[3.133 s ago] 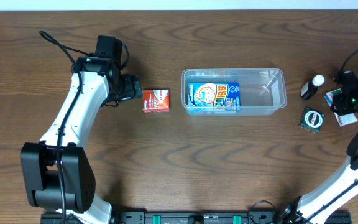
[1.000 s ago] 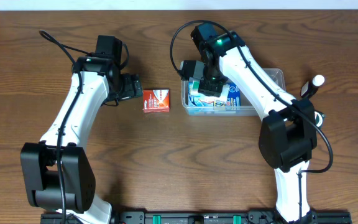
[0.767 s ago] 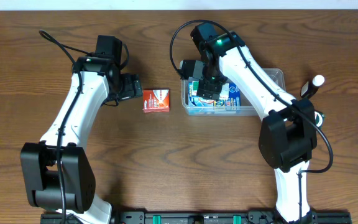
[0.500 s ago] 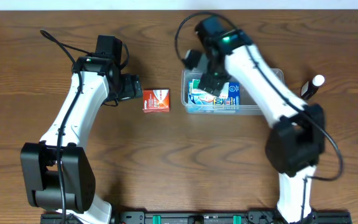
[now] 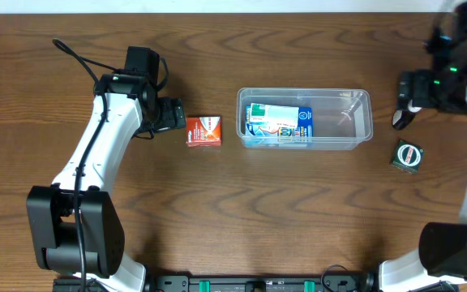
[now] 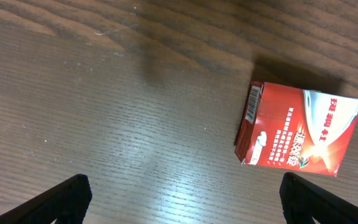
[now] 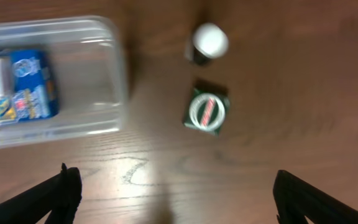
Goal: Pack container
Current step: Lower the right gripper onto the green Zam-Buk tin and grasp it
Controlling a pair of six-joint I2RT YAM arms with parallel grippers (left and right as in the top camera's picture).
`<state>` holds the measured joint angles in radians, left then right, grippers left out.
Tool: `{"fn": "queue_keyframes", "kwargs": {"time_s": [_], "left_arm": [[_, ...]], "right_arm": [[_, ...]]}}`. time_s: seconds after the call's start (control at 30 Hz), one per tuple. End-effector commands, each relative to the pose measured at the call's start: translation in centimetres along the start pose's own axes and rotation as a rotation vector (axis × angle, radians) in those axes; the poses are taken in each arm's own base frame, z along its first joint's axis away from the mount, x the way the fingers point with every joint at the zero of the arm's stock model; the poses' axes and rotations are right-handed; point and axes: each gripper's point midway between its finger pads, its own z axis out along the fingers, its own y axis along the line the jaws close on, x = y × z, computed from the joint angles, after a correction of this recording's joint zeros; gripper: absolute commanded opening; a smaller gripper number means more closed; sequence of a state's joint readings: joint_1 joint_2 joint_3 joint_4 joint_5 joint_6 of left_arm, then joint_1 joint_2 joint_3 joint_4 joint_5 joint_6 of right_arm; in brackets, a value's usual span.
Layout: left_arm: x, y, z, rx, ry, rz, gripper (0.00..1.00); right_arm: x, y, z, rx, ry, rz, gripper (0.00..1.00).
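The square green packet (image 5: pixel 408 156) (image 7: pixel 206 112) lies on the tabletop at an angle to my right gripper's spread fingers. My right gripper will move down to the packet next and turn so its open fingers go around the packet's sides.
The container (image 5: pixel 344 122) is a clear plastic tub in the middle of the table. A blue box with a white and green box (image 5: pixel 276 123) on top of it lies in the tub's left half. In the right wrist view the container (image 7: pixel 118 65) is at the upper left, with the blue box (image 7: pixel 33 87) inside. My right gripper (image 5: pixel 411 90) is off the tub's right end, open and empty (image 7: pixel 176 200). My left gripper (image 5: pixel 173 115) stands open just left of a small red box (image 5: pixel 204 131). That red box (image 6: pixel 300 134) lies ahead of its spread fingers (image 6: pixel 64 198).
A dark bottle with a white cap (image 7: pixel 209 42) stands right of the tub, partly under my right gripper in the overhead view. A square green packet (image 5: pixel 409 156) lies on the wood just in front of it. Both show ahead of the right wrist camera.
My right gripper opened over the tub's left half, left the white and green box on the blue one, and swung to the far right. The left arm has not moved.
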<state>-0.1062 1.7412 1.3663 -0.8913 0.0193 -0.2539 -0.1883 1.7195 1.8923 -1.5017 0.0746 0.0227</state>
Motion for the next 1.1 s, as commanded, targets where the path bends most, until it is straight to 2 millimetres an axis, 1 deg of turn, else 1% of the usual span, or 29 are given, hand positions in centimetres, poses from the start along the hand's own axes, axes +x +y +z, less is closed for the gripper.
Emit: {"fn": "queue_keyframes", "kwargs": {"time_s": [0.0,0.13,0.23,0.37,0.47,0.53,0.63,0.87,1.07], "left_arm": [[0.2,0.4,0.3,-0.013,0.012,0.011,0.98],[0.4,0.4,0.3,-0.014,0.016,0.012,0.98],[0.4,0.5,0.3,-0.015,0.019,0.012,0.98],[0.4,0.5,0.3,-0.015,0.019,0.012,0.98],[0.5,0.5,0.3,-0.016,0.022,0.012,0.98],[0.5,0.5,0.3,-0.017,0.023,0.012,0.98],[0.6,0.5,0.3,-0.017,0.026,0.012,0.98],[0.6,0.5,0.3,-0.017,0.026,0.012,0.98],[0.6,0.5,0.3,-0.018,0.025,0.012,0.98]], "right_arm": [[2.1,-1.6,3.3,-0.016,0.115,0.170,0.98],[4.2,-2.7,7.7,-0.024,0.189,0.222,0.99],[5.2,-2.6,10.9,-0.063,0.204,0.217,0.99],[5.8,-2.6,14.2,-0.050,0.181,0.218,0.99],[5.9,-2.7,16.1,-0.038,0.150,0.224,0.99],[6.3,-3.4,17.4,0.003,0.135,0.256,0.99],[6.6,-4.2,18.7,0.038,0.112,0.280,0.99],[7.6,-4.3,20.8,0.039,0.085,0.278,0.99],[8.2,-4.4,22.2,0.047,0.054,0.282,0.91]]}}
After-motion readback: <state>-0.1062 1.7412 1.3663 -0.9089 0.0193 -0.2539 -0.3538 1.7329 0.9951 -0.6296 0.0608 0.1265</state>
